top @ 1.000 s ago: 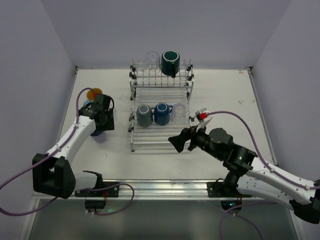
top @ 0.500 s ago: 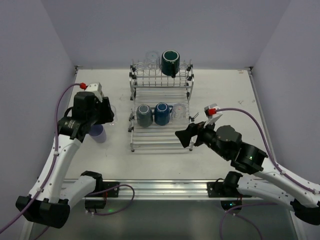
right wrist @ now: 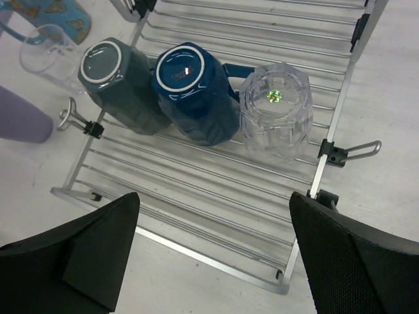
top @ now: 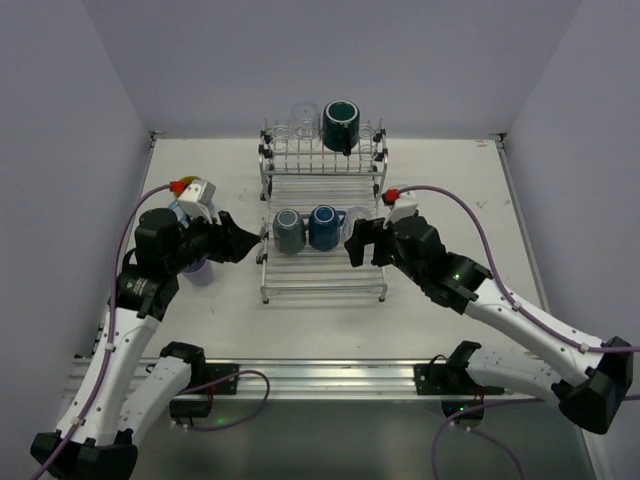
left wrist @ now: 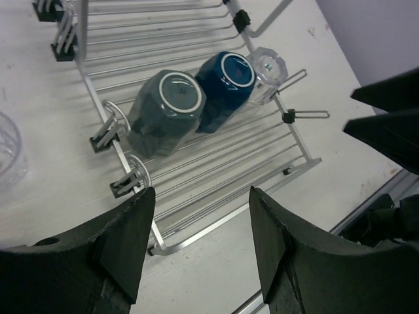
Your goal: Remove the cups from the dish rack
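Note:
The clear tumbler is the nearest cup on the tray, so next my right gripper needs to move outward and down over the clear tumbler's upturned base (top: 355, 216) (right wrist: 275, 95), fingers astride its sides.
The dish rack (top: 320, 278) stands mid-table. Its flat tray holds a grey-teal mug (top: 289, 231), a dark blue mug (top: 323, 227) and a clear tumbler (top: 356, 222), all upside down. The rear tier holds a teal mug (top: 340, 124) and clear glasses (top: 303, 115). My left gripper (top: 248, 243) is open and empty at the tray's left edge. My right gripper (top: 362, 242) is open and empty beside the tumbler. The left wrist view shows the mugs (left wrist: 163, 111) (left wrist: 226, 88) and tumbler (left wrist: 267, 69) beyond my open left gripper (left wrist: 200, 252). The right wrist view shows them (right wrist: 121, 85) (right wrist: 196, 91) (right wrist: 275, 108) beyond my open right gripper (right wrist: 213, 255).
Left of the rack stand a purple cup (right wrist: 23, 118), a clear glass (right wrist: 49, 49) and a light blue patterned mug (right wrist: 49, 10). The purple cup (top: 197, 270) shows partly under my left arm. White walls enclose the table on three sides.
My left gripper has swung from the cups at the table's left over to the rack's left edge. My right gripper has moved from the rack's front right corner up beside the tumbler.

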Robot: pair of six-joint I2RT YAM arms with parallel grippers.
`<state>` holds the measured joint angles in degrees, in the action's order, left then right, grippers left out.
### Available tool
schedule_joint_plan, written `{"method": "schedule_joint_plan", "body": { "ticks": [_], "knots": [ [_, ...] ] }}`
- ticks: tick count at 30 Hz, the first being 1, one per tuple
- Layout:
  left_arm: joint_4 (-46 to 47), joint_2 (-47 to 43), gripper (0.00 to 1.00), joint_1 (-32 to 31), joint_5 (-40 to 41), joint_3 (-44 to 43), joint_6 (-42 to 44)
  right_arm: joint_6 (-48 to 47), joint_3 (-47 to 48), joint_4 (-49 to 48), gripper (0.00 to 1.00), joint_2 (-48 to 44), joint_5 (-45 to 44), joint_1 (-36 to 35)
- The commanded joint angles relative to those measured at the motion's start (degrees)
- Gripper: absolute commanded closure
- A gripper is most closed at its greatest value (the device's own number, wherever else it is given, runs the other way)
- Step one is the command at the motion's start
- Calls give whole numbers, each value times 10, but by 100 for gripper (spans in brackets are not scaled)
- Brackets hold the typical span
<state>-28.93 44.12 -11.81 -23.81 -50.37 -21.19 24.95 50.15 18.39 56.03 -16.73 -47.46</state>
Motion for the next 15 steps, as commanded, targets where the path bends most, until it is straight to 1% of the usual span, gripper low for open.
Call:
{"method": "schedule_joint_plan", "body": {
  "ticks": [1,2,3,4,5,7,8,11,15],
  "knots": [
    [84,-39,36,-3,-77,33,-10,-45,32,-41,1,37,13,6],
    [89,-46,36,-3,-79,47,-7,-53,36,-48,5,57,14,10],
    [100,-52,36,-3,-80,55,0,-67,39,-59,11,70,21,12],
    [104,-59,36,-3,-80,61,5,-75,45,-64,14,81,30,17],
    [106,-62,36,-3,-78,71,11,-80,50,-66,12,105,32,26],
    [120,-73,35,-3,-78,88,16,-95,60,-72,4,127,32,37],
    [124,-78,35,-3,-80,93,17,-99,64,-72,1,146,15,44],
    [135,-88,34,-15,-73,113,21,-114,73,-71,1,168,-13,63],
    [150,-83,34,-31,-61,134,31,-114,86,-72,1,210,5,87]
  ]
}}
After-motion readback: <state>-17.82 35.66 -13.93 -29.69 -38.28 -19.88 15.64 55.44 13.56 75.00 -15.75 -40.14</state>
